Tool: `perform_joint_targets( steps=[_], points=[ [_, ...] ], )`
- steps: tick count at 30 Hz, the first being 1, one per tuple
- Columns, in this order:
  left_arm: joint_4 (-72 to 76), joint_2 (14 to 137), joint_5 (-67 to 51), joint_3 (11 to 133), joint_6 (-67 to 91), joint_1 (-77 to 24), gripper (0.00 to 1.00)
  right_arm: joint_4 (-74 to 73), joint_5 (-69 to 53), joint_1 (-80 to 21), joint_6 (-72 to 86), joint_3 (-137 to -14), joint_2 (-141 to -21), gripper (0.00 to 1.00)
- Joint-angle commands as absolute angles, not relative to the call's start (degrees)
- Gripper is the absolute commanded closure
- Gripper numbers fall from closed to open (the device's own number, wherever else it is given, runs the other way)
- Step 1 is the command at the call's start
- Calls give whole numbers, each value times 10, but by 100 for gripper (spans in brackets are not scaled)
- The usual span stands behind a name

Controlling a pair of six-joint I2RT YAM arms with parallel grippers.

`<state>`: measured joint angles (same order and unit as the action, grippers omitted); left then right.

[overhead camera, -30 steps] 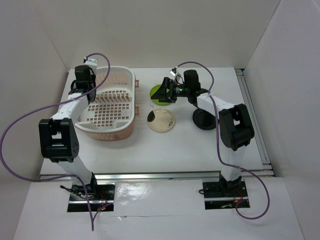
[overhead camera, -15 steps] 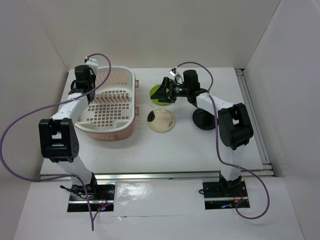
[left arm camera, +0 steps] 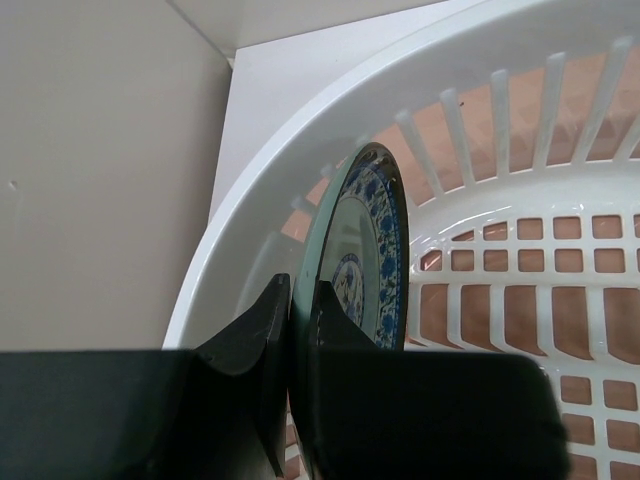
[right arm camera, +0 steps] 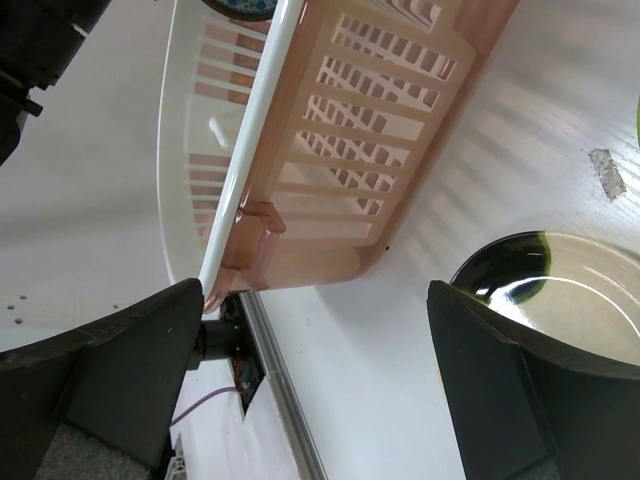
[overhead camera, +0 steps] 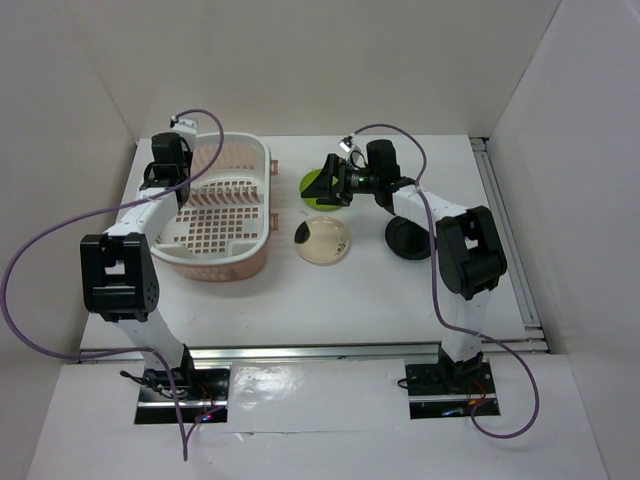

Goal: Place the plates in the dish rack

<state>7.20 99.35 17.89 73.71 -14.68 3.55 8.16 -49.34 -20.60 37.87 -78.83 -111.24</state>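
Observation:
The blue-grey patterned plate [left arm camera: 365,250] goes down in my left gripper and over toward the rack's slotted middle next, since the plate is close to the rack's side.
My left gripper [overhead camera: 165,178] is over the far left corner of the pale pink dish rack [overhead camera: 255,250]. In the left wrist view it [left arm camera: 300,330] is shut on the rim of the blue-grey patterned plate [left arm camera: 365,250], held on edge inside the rack's white insert [left arm camera: 300,130]. My right gripper [overhead camera: 328,182] hovers open and empty over the lime green plate [overhead camera: 309,184]. The cream plate with a dark blotch [overhead camera: 323,240] lies in front of it and shows in the right wrist view [right arm camera: 560,290]. The glossy black plate [overhead camera: 408,238] lies to the right, under the right arm.
White walls close in the table on the left, back and right. A metal rail [overhead camera: 510,230] runs along the right edge. In the right wrist view the rack's pink side [right arm camera: 350,150] is ahead of the open gripper [right arm camera: 320,340].
The left arm has shifted very slightly with the blue-grey plate still in its grip. The right arm and the other plates have not moved.

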Motion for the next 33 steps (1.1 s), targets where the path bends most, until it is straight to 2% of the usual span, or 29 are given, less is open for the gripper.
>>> perform_joint_targets(
  steps=[1, 28, 33],
  points=[
    [105, 1001, 168, 734, -127, 35, 100, 122, -504, -210, 378, -802, -1110, 0],
    [83, 1023, 142, 729, -82, 35, 98, 122, -510, -210, 378, -802, -1110, 0],
    [83, 1023, 142, 723, -76, 35, 90, 122, -510, -210, 378, -807, -1115, 0]
  ],
)
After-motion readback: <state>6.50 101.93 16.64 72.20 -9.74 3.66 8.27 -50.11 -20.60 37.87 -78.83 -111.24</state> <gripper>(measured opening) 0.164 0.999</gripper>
